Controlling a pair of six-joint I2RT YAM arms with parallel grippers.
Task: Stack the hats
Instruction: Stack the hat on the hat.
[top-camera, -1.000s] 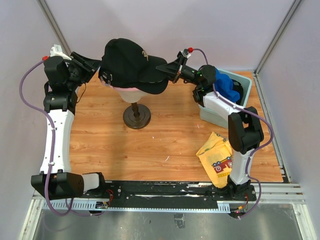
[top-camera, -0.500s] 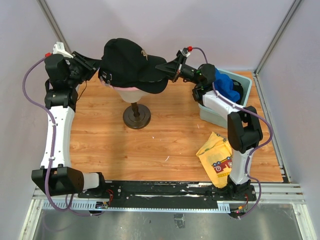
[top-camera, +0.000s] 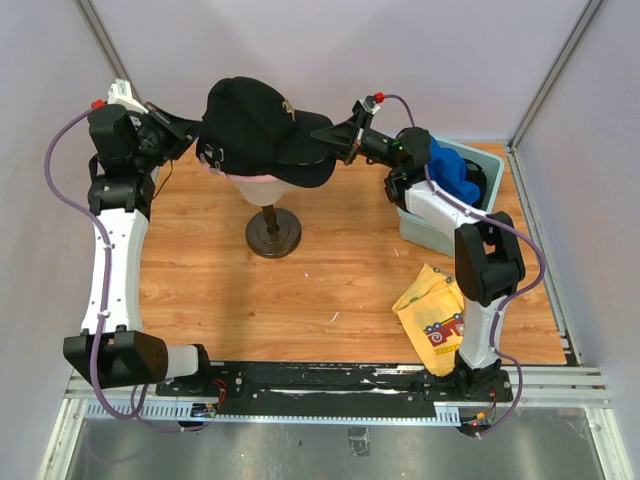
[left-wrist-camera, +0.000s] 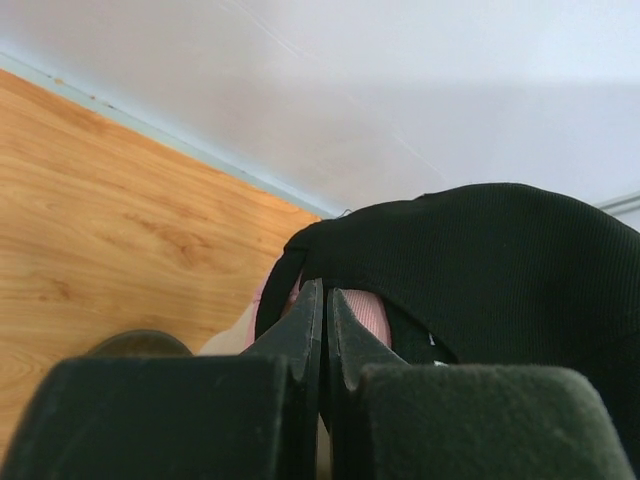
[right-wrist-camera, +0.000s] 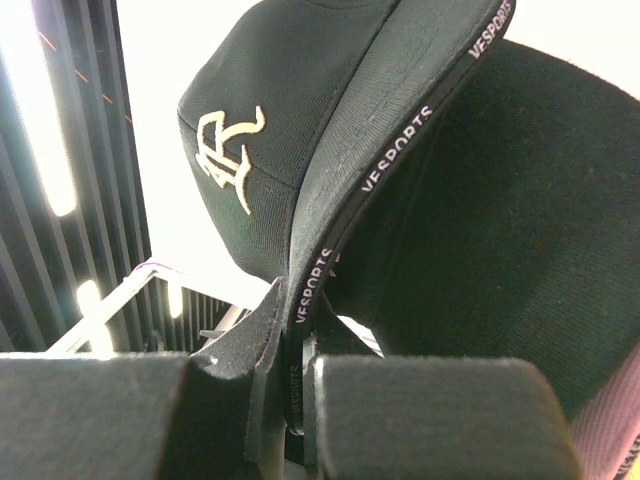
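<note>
My right gripper needs to go down first and then release, so that the black hat's brim gets down over the brim of the other black hat on the stand.
A black hat with a pale logo (top-camera: 255, 120) sits on top of another black hat and a pink hat (top-camera: 250, 182), whose lower edge shows beneath them, on the stand. My left gripper (top-camera: 195, 130) is at the black hat's rear edge, jaws closed to a thin slit on it. In the left wrist view (left-wrist-camera: 322, 300) its tips meet the black hat's (left-wrist-camera: 500, 270) back opening, with pink fabric (left-wrist-camera: 365, 315) behind. My right gripper (top-camera: 338, 138) is shut on the brim. The right wrist view shows the gripper (right-wrist-camera: 295, 330) clamped on the black hat's (right-wrist-camera: 260, 150) lettered brim edge. A bright blue hat (top-camera: 450, 170) lies in the bin.
The dark round stand base (top-camera: 273, 230) is on the wooden table under the hats. A pale blue bin (top-camera: 492, 165) stands at the right back, behind my right arm. A yellow cloth with red print (top-camera: 435, 315) lies at the right front.
My left wrist has shifted slightly back and up at the hat's rear. The black hat and my right gripper have stayed put.
</note>
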